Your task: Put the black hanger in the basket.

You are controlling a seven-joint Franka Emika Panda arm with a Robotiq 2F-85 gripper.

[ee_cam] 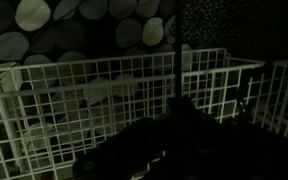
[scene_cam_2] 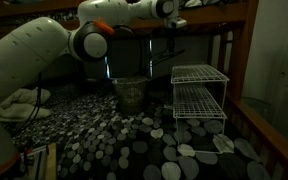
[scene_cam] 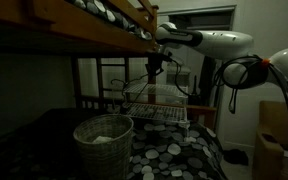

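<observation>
I will next move the hanger away from the racks and slightly down to the basket's opening (scene_cam: 104,128).
My gripper (scene_cam: 156,66) hangs high under the bunk's wooden frame, above the white wire racks; it also shows in an exterior view (scene_cam_2: 170,42). It is shut on the black hanger (scene_cam: 144,84), whose thin dark frame dangles below it (scene_cam_2: 171,58). In the wrist view the jaws (ee_cam: 174,135) are a dark shape, and a thin dark bar of the hanger (ee_cam: 174,50) runs up from them. The pale woven basket (scene_cam: 104,142) stands on the spotted bedcover, below and to one side of the gripper. It also shows in an exterior view (scene_cam_2: 130,93), beside the racks.
A white wire rack (scene_cam: 156,108) stands right under the gripper (scene_cam_2: 199,95) and fills the wrist view (ee_cam: 74,100). The wooden bunk beam (scene_cam: 74,35) is close overhead. The spotted bedcover (scene_cam_2: 124,140) covers the mattress. The room is dim.
</observation>
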